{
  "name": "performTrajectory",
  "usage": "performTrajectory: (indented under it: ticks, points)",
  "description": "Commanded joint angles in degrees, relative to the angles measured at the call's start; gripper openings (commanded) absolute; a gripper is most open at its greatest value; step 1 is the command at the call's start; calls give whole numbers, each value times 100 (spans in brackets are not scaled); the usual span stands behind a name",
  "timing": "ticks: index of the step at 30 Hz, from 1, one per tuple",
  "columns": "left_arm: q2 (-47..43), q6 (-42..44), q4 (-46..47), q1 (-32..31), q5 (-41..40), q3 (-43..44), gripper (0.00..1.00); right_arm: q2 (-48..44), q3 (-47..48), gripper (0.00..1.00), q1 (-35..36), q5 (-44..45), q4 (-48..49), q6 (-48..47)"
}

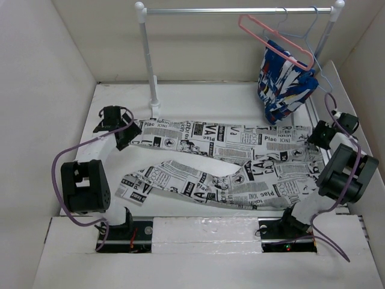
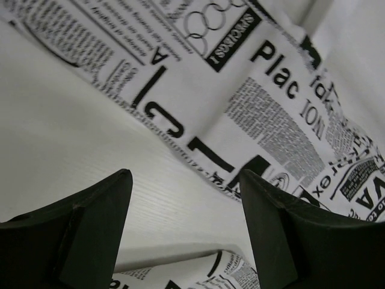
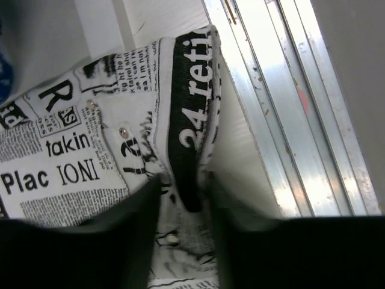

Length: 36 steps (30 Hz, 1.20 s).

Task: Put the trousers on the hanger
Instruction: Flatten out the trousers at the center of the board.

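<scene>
The near leg lies splayed apart and bent. I will next move my left gripper back from the far leg and bring it down onto the fold by the near leg's cuff.
The trousers, white with black newspaper print, lie flat across the table with the legs to the left and the waist to the right. My left gripper is open at the far leg's cuff; in the wrist view it hovers over bare table, with trouser fabric just beyond the tips. My right gripper is at the waist. There its blurred jaws stand narrowly apart astride a raised fold of the waistband, and whether they pinch it does not show. The pink hanger hangs tilted on the rail.
A white rail on posts spans the back, its left post standing behind the trousers. A blue, white and red garment hangs from a pale blue hanger at the right. A metal track runs along the right wall.
</scene>
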Motion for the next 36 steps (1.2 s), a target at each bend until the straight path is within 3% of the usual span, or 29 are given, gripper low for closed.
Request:
performTrajectory:
  ticks: [1, 3, 5, 11, 15, 17, 18, 20, 21, 23, 24, 26, 27, 30, 36]
  points:
    - [-406, -295, 185, 227, 146, -228, 68, 99, 421, 50, 242, 134, -9, -39]
    - [-371, -313, 115, 359, -11, -202, 68, -206, 386, 65, 435, 4, -54, -31]
    - [-344, -340, 175, 500, -118, -184, 69, -602, 123, 67, 646, -15, -54, 57]
    - [628, -419, 115, 1106, -259, 236, 68, -2543, -1027, 58, 1823, 302, -36, 488]
    - [712, -419, -228, 1248, -153, 440, 63, -3064, -1460, 52, 2149, 249, -326, 234]
    - [317, -287, -289, 1107, -136, 300, 61, -3406, -1565, 39, 2448, -100, -336, -204]
    - [-155, -243, -368, 1037, -162, 125, 60, -3460, -1635, 25, 2597, -276, -292, -302]
    - [-928, -234, -762, 766, -154, -191, 60, -3357, -1531, 13, 3322, -743, -361, -600]
    - [-1203, -278, -930, 764, -127, -315, 60, -3268, -1443, 12, 3676, -744, -432, -663]
    - [-1756, -444, -1447, 764, -100, -535, 60, -3049, -1268, 13, 4683, -297, -739, -733]
    - [-2247, -532, -1633, 764, -135, -727, 62, -2865, -1171, 18, 4951, -156, -766, -716]
    - [-2313, -725, -2482, 695, -258, -772, 62, -2723, -1021, 29, 5339, -58, -705, -681]
    - [-2339, -926, -2609, 694, -198, -886, 63, -2627, -977, 38, 5340, -119, -661, -655]
    - [-2426, -1357, -2926, 694, 74, -1394, 62, -2529, -758, 48, 5393, -497, -590, -637]
    - [-2437, -1807, -2840, 694, 295, -1863, 63, -2485, -432, 49, 5551, -515, -907, -944]
